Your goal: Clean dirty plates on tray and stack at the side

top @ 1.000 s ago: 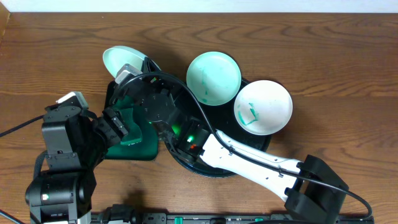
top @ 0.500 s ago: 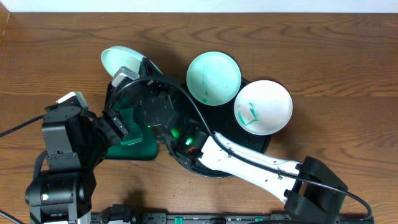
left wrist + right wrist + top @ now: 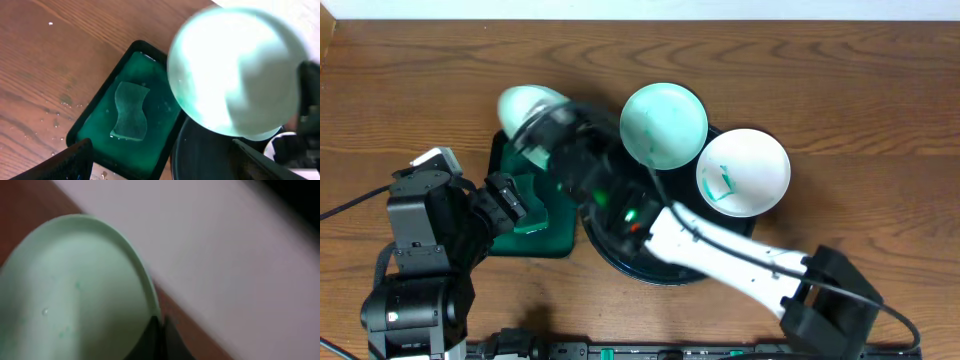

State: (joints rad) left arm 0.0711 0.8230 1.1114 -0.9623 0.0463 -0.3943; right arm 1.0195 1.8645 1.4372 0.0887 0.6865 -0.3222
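The right gripper moves back next, to the right in the overhead view and down. It releases the pale green plate's rim there, as the black tray's near part is bare.
My right gripper [image 3: 548, 125] is shut on the rim of a pale green plate [image 3: 525, 106] and holds it in the air above the green tray's far end; the plate fills the left part of the right wrist view [image 3: 70, 290] and shows in the left wrist view [image 3: 235, 65]. Two other plates with teal smears, one [image 3: 664, 124] and another [image 3: 744, 170], lie on the black round tray [image 3: 620, 250]. My left gripper [image 3: 160, 162] is open and empty, high over the green tray's near edge.
A dark-green rectangular tray [image 3: 542, 240] holds green liquid and a sponge [image 3: 131, 111]; it sits left of the black tray. Water drops mark the wood [image 3: 55, 100] to the left. Brown tabletop [image 3: 860, 90] lies to the right and back.
My right arm has swung, and the held plate has moved a little right and toward the black tray. The left arm has not moved.
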